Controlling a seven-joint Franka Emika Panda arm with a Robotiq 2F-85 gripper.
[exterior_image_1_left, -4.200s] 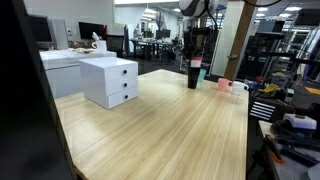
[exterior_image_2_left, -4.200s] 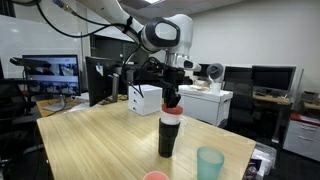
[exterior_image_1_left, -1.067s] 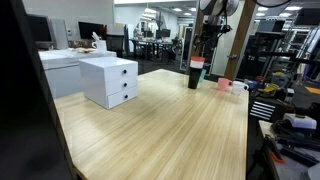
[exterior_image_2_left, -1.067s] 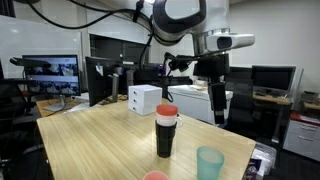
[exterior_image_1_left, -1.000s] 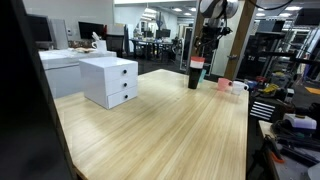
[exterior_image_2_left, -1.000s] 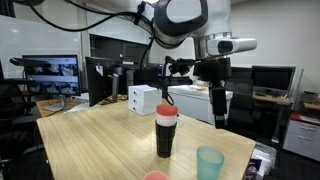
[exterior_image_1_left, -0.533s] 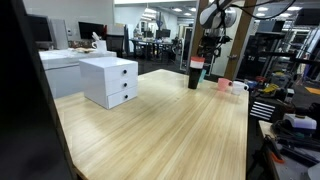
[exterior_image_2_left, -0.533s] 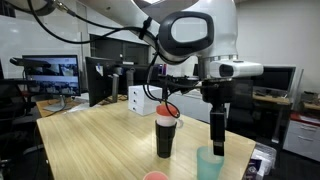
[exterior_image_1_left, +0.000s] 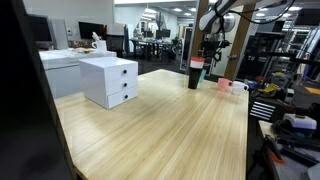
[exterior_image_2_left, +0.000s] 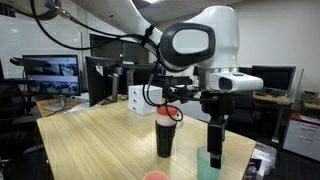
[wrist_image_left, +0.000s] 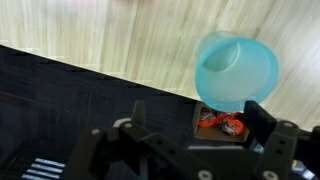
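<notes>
My gripper is open, and the cup's near rim (exterior_image_2_left: 204, 152) (wrist_image_left: 205, 82) is below it, farther over the tabletop. It should next come down and ease away from the table edge onto that rim of the cup.
A teal plastic cup (exterior_image_2_left: 207, 163) stands upright near the table's end; in the wrist view the teal cup (wrist_image_left: 237, 70) shows its open mouth close to the table edge. My gripper (exterior_image_2_left: 215, 150) hangs vertically right at the cup, fingers pointing down at its rim. The gripper (wrist_image_left: 198, 122) is open, nothing between its fingers (wrist_image_left: 262, 122), and the cup sits ahead of the right one. A black tumbler (exterior_image_2_left: 167, 135) with a red lid stands a little way off, also seen as the tumbler (exterior_image_1_left: 193, 72). The gripper (exterior_image_1_left: 212, 62) hovers beside it.
A pink cup (exterior_image_1_left: 223, 85) and a pale cup (exterior_image_1_left: 238, 87) stand by the wooden table's (exterior_image_1_left: 160, 125) far edge. A white drawer unit (exterior_image_1_left: 110, 80) sits on the table. Below the edge lies a box of orange packets (wrist_image_left: 222, 122). Desks and monitors (exterior_image_2_left: 50, 70) surround.
The arm has swung away from the tumbler and come down over the teal cup. The jaws have opened.
</notes>
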